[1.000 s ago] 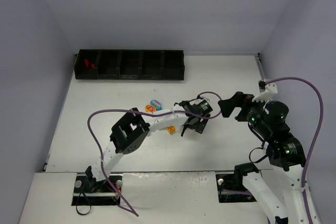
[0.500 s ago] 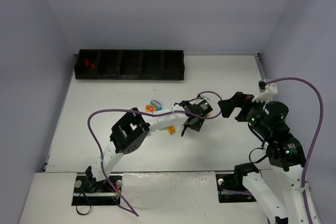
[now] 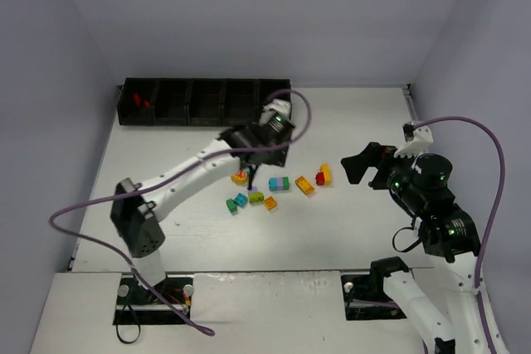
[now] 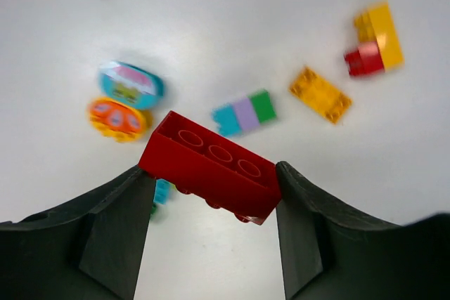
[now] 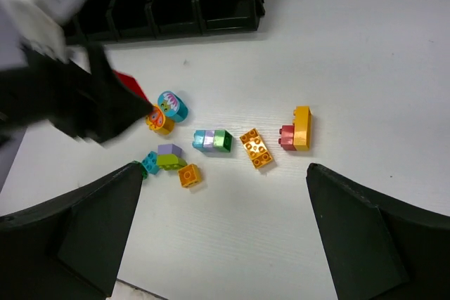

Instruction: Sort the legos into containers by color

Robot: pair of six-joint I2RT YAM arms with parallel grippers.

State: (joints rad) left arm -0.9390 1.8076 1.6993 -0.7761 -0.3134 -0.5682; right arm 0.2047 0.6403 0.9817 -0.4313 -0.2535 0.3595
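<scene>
The left gripper swings to the left in the top view next and lets go over the tray's end section (image 3: pixel 139 104), because red bricks already lie inside it.
My left gripper (image 3: pixel 250 173) is shut on a long red brick (image 4: pixel 211 166) and holds it above the table, over the left end of the scattered legos. The red brick also shows in the right wrist view (image 5: pixel 130 83). Below lie a cyan-lilac-green brick (image 4: pixel 244 112), an orange brick (image 4: pixel 320 94), a red-and-yellow piece (image 4: pixel 373 40) and rounded cyan (image 4: pixel 130 82) and orange (image 4: pixel 116 117) pieces. The black five-compartment tray (image 3: pixel 207 104) stands at the back left, with red bricks (image 3: pixel 141 102) in its leftmost compartment. My right gripper (image 3: pixel 365 167) is open and empty, right of the pile.
More small bricks lie at the pile's front: a small orange one (image 5: pixel 190 175), a green-and-lilac one (image 5: pixel 165 157) and a cyan one (image 5: pixel 150 162). The left arm's purple cable (image 3: pixel 294 109) loops over the tray's right end. Walls enclose the table on three sides.
My left arm has swung from low over the pile's right side up and back to the left, carrying the red brick and uncovering the legos. The right gripper has barely moved.
</scene>
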